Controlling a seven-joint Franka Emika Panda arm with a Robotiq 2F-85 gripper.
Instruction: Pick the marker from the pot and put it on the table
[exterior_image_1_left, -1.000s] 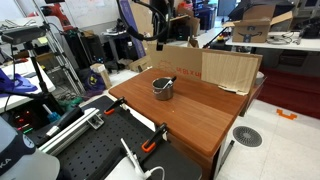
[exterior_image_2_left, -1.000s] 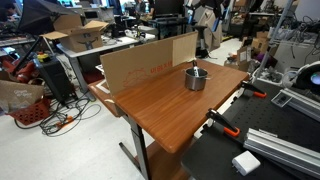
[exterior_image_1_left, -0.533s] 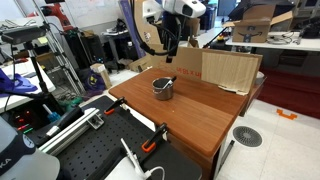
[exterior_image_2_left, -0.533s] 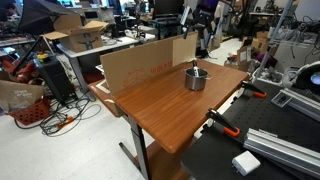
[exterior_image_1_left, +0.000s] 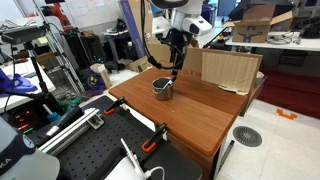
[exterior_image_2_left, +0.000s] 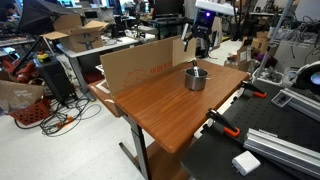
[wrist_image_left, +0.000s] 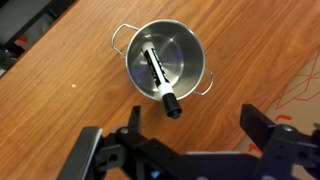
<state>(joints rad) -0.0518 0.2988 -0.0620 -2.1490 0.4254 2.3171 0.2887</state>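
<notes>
The marker's black cap (exterior_image_2_left: 194, 63) (wrist_image_left: 171, 103) pokes over the pot's rim just below my open gripper, which next moves down until its fingers straddle it and close.
The small grey metal pot (wrist_image_left: 167, 60) stands on the reddish-brown wooden table (wrist_image_left: 60, 120), well in from its far edge in both exterior views (exterior_image_1_left: 163, 89) (exterior_image_2_left: 196, 80). The marker (wrist_image_left: 160, 80) leans inside the pot; in the wrist view it has a white body and a black cap that pokes over the rim toward me. It shows as a thin stick in an exterior view (exterior_image_2_left: 194, 68). My gripper (wrist_image_left: 198, 128) is open and empty. It hangs above the pot, slightly to the cardboard side (exterior_image_1_left: 176, 63) (exterior_image_2_left: 199, 46).
A cardboard sheet (exterior_image_1_left: 225, 68) (exterior_image_2_left: 140, 65) stands along the table's far edge, behind the pot. An orange-handled clamp (exterior_image_1_left: 153, 141) (exterior_image_2_left: 222, 124) grips the edge of the black perforated bench (exterior_image_1_left: 90, 152) (exterior_image_2_left: 262, 150). Lab clutter surrounds the table.
The arm has come down into view from above and now hangs just over the pot. The pot and marker have not moved.
</notes>
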